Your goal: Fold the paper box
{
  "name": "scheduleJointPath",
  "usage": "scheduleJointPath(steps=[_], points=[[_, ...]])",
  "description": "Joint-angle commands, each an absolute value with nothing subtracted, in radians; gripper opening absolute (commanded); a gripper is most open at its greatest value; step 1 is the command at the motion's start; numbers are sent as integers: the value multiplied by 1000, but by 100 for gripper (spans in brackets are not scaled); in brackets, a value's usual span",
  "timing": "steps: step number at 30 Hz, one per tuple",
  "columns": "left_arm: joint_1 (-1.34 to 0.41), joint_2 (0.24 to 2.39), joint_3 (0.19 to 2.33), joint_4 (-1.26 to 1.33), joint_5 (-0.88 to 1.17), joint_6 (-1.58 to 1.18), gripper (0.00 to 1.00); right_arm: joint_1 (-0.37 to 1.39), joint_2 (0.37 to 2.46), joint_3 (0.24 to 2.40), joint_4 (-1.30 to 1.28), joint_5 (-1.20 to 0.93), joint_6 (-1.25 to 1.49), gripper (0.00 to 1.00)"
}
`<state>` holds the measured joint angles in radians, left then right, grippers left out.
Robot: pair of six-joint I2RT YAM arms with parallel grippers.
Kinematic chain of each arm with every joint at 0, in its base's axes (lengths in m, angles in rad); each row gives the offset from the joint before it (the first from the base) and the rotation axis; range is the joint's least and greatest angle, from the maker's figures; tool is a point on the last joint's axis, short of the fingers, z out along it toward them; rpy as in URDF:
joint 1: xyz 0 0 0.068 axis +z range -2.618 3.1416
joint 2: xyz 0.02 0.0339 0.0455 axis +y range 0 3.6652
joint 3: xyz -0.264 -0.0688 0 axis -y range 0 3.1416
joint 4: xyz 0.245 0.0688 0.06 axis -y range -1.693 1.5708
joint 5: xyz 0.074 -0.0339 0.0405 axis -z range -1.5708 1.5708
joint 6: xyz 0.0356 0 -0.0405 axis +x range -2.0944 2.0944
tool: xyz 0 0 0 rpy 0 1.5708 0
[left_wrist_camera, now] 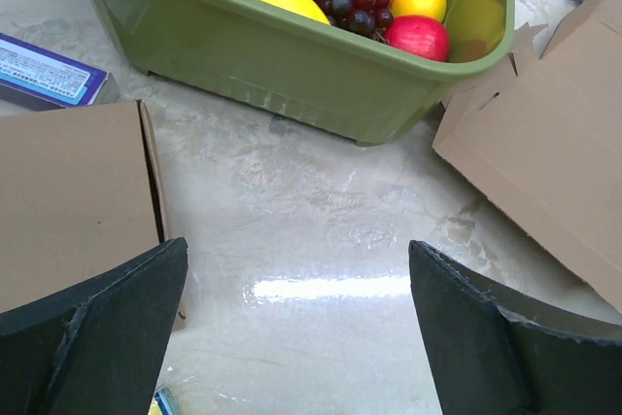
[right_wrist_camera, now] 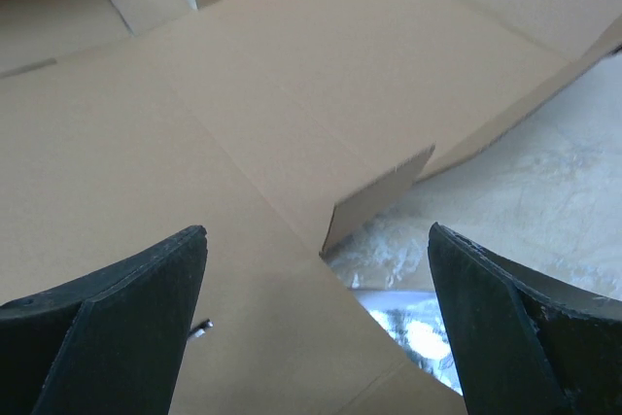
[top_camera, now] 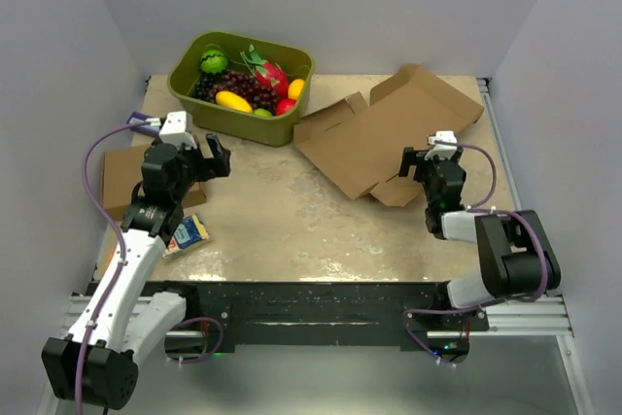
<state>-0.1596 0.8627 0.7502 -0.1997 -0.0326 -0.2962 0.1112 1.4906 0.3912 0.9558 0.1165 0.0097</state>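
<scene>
The near flap's outer edge (top_camera: 412,198) is below my right gripper and closer to my base, so my right gripper needs to move back and down onto that edge next, while turning.
The paper box (top_camera: 384,133) lies unfolded and nearly flat at the back right of the table, its flaps spread out. It fills most of the right wrist view (right_wrist_camera: 243,123), and its edge shows at the right of the left wrist view (left_wrist_camera: 554,153). My right gripper (top_camera: 429,160) is open and empty, just above the box's near flap (top_camera: 397,191). My left gripper (top_camera: 206,156) is open and empty over bare table left of centre, between the other cardboard box and the green tub.
A green tub of fruit (top_camera: 241,85) stands at the back, left of the paper box. Another brown cardboard box (top_camera: 121,182) lies at the left edge under my left arm. A small blue and yellow packet (top_camera: 188,233) lies near it.
</scene>
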Motion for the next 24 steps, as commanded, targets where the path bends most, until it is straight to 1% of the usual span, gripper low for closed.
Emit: scheduleJointPath(steps=[1,2,3,5,6,7,9,10,11,12,15,16,18,19,22,24], points=[[-163,864,817,-202,-34,-308,100,124,1347,417,917,147,5,99],[-163,874,833,-212,-32,-314,100,126,1310,393,923,155,5,99],[-163,894,872,-224,-29,-319,100,126,1216,384,925,158,6,99],[-163,914,917,-235,-31,-315,100,127,1113,400,861,187,11,99],[-163,932,957,-238,-29,-305,100,126,1006,419,823,198,41,99],[-164,937,969,-236,-26,-286,100,126,962,442,713,215,70,99],[-164,942,976,-201,-5,-264,100,124,878,540,538,377,303,99],[-164,940,947,-177,17,-241,100,124,814,582,286,458,412,99],[-164,934,928,-157,32,-233,100,123,795,650,197,554,536,99],[-164,933,911,-131,75,-223,100,123,781,672,145,542,531,99],[-199,934,850,-115,109,-184,95,123,758,739,-42,454,560,98],[-218,937,845,-121,106,-163,95,123,761,768,-157,431,581,97],[-293,954,842,-149,65,-137,94,124,784,794,-279,401,659,95],[-313,959,842,-156,51,-118,94,124,796,820,-408,399,684,95],[-345,971,844,-169,40,-118,94,123,844,851,-619,358,753,96],[-347,969,844,-167,40,-118,94,121,854,845,-661,299,768,98]])
